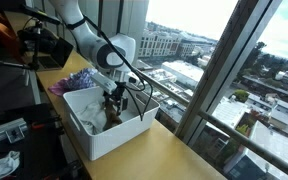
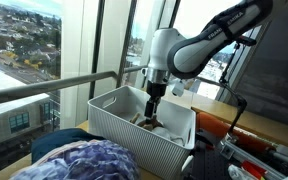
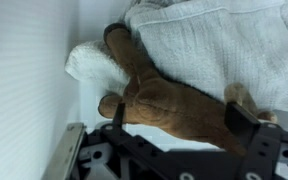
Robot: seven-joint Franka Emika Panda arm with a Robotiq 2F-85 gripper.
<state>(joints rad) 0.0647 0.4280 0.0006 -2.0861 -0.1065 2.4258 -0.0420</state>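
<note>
My open gripper moves down into the white plastic bin onto the brown plush toy's body (image 1: pixel 112 121) (image 3: pixel 179 110) next and closes, since that body still lies below its parted fingers.
A brown plush toy (image 3: pixel 164 100) lies in a white plastic bin (image 1: pixel 114 137) on top of white cloth (image 3: pixel 214 45). My gripper (image 3: pixel 181 115) reaches down into the bin and stands open, with one dark finger on each side of the toy's body. The left finger (image 3: pixel 117 112) sits by the toy's rounded end and the right finger (image 3: pixel 246 122) by its other end. In both exterior views the gripper (image 1: pixel 115 98) (image 2: pixel 152 112) hangs inside the bin (image 2: pixel 134 132), just above its contents. Whether the pads touch the toy is unclear.
A purple patterned cloth (image 1: pixel 76 80) (image 2: pixel 84 160) lies on the wooden counter next to the bin. Tall windows with a rail (image 2: pixel 44 88) run along the counter's far side. Equipment (image 2: pixel 254 130) stands beside the bin, on the side away from the windows.
</note>
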